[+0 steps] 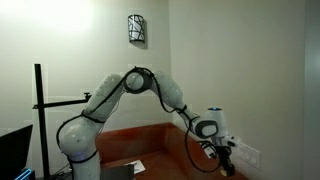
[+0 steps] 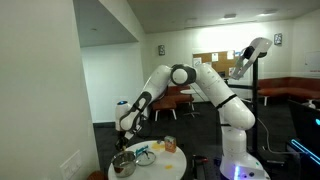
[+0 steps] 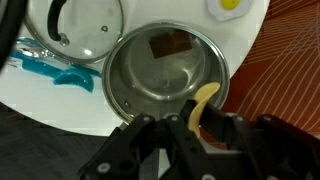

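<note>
The banana-shaped piece (image 3: 203,103) goes down and outward over the pot's open inside next, and my gripper releases it there.
In the wrist view my gripper (image 3: 190,125) is shut on a pale yellow, curved banana-shaped piece (image 3: 203,103), held just over the near rim of a steel pot (image 3: 165,70). A brown block (image 3: 170,44) lies inside the pot. The pot stands on a round white table (image 3: 60,105). In an exterior view the gripper (image 2: 126,135) hangs just above the pot (image 2: 123,165) on the table. In an exterior view the gripper (image 1: 226,157) shows low at the right; the table is hidden there.
A glass lid (image 3: 75,25) with a black handle lies beside the pot. A teal utensil (image 3: 60,73) lies in front of the lid. A yellow-and-white object (image 3: 230,6) sits at the table's far edge. A reddish sofa (image 3: 295,60) lies beyond the table. A white wall (image 2: 40,90) stands close by.
</note>
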You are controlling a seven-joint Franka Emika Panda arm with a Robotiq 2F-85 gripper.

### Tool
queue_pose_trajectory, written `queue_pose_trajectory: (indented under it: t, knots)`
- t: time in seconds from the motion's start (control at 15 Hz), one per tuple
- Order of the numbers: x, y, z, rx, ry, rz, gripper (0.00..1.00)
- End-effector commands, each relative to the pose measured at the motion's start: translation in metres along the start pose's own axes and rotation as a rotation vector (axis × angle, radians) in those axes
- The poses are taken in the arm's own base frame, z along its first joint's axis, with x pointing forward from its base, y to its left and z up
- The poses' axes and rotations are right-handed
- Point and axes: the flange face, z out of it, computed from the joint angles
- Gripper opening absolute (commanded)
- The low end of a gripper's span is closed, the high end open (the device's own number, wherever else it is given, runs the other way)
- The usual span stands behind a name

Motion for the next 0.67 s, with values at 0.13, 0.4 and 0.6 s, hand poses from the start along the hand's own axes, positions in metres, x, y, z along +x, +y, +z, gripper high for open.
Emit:
queue_pose_trajectory:
  t: [0.13,0.4,0.6]
  knots:
    - [0.045,0.002,0.020,-0.029,-0.062,0.016,0.03]
    - [0.059,0.011,0.049,-0.039,-0.107,0.020,0.03]
    - [0.057,0.022,0.079,-0.051,-0.137,0.027,0.03]
